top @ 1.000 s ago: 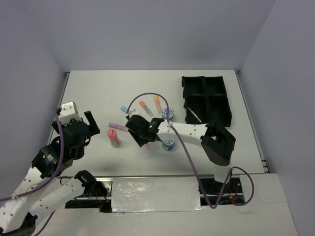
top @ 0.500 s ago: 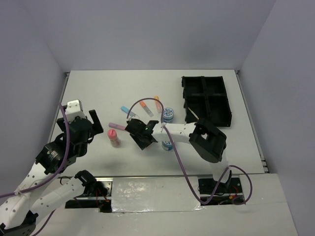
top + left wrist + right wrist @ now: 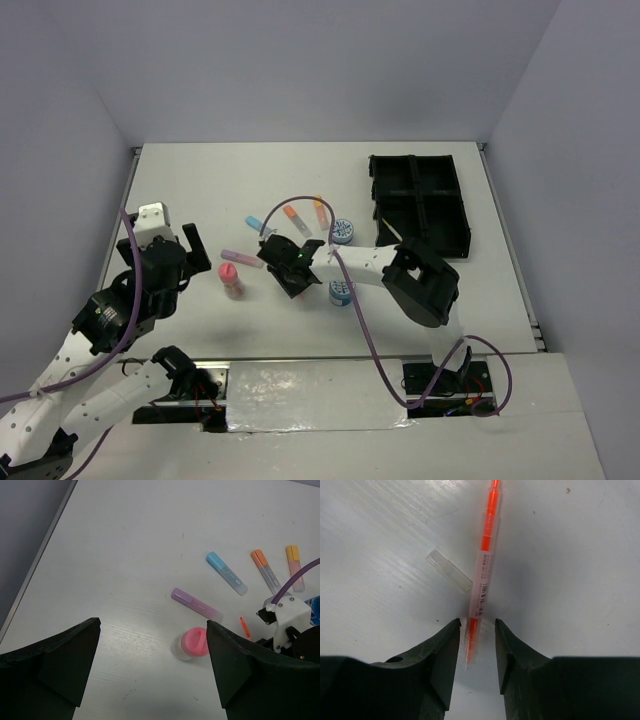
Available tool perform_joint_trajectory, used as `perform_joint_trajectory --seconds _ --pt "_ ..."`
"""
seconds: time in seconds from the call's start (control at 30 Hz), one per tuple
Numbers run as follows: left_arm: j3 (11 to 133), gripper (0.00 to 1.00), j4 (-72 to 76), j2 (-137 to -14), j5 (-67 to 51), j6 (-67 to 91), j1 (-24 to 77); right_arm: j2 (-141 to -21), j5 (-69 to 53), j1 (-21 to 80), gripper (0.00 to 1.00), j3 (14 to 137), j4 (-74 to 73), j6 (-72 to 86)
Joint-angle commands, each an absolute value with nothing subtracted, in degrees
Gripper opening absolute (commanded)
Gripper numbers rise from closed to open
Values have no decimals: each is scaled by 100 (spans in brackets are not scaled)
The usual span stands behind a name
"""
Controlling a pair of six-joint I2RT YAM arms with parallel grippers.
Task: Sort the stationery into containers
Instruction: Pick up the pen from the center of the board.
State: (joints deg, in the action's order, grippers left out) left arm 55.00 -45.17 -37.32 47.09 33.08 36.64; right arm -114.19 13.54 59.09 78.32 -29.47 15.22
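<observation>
I will next move my left gripper past the pink bottle [image 3: 192, 643] and down over the small clear cap, which is below and to its right in the top view.
My right gripper [image 3: 291, 270] is low over the table, its narrowly open jaws straddling the rear end of a thin orange pen [image 3: 485, 565] that lies flat; a small gap shows on each side. My left gripper [image 3: 152, 670] is wide open and empty above the pink bottle [image 3: 192, 643] [image 3: 232, 279], which stands to the left of the right gripper. Purple [image 3: 196, 605], blue [image 3: 226, 573], orange [image 3: 265, 571] and yellow-orange [image 3: 294, 574] highlighters lie beyond it. Two blue-white tubs [image 3: 342, 231] [image 3: 341, 292] stand to the right of the right gripper. The black tray [image 3: 420, 200] is at the back right.
A small clear cap [image 3: 449, 570] lies beside the pen. A thin light stick [image 3: 397, 235] lies in the tray's near compartment. The right arm's purple cable [image 3: 290, 200] loops over the highlighters. The table's left edge [image 3: 45, 550] borders a grey wall.
My left arm has swung slightly to the right. My right gripper has shifted a little around the orange pen and its elbow has moved left.
</observation>
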Motion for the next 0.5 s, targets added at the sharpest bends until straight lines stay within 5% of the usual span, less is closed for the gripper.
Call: perform_joint_trajectory --seconds 0.0,0.3,0.33,0.47 --pt "5546 99 -4315 -3691 4702 3191 3630 -11610 1126 5862 39 7893 -2769 1442" --pt "5537 99 -4289 -3700 4676 3173 3630 -11329 958 5581 11 7533 -2804 1547" --pt "5546 99 -4280 -3700 4667 3182 3630 -11268 975 5564 2 7480 -2812 1564" --pt "5528 99 -4280 -3718 4623 3173 3630 -11101 1046 5441 0 7392 -2865 1687"
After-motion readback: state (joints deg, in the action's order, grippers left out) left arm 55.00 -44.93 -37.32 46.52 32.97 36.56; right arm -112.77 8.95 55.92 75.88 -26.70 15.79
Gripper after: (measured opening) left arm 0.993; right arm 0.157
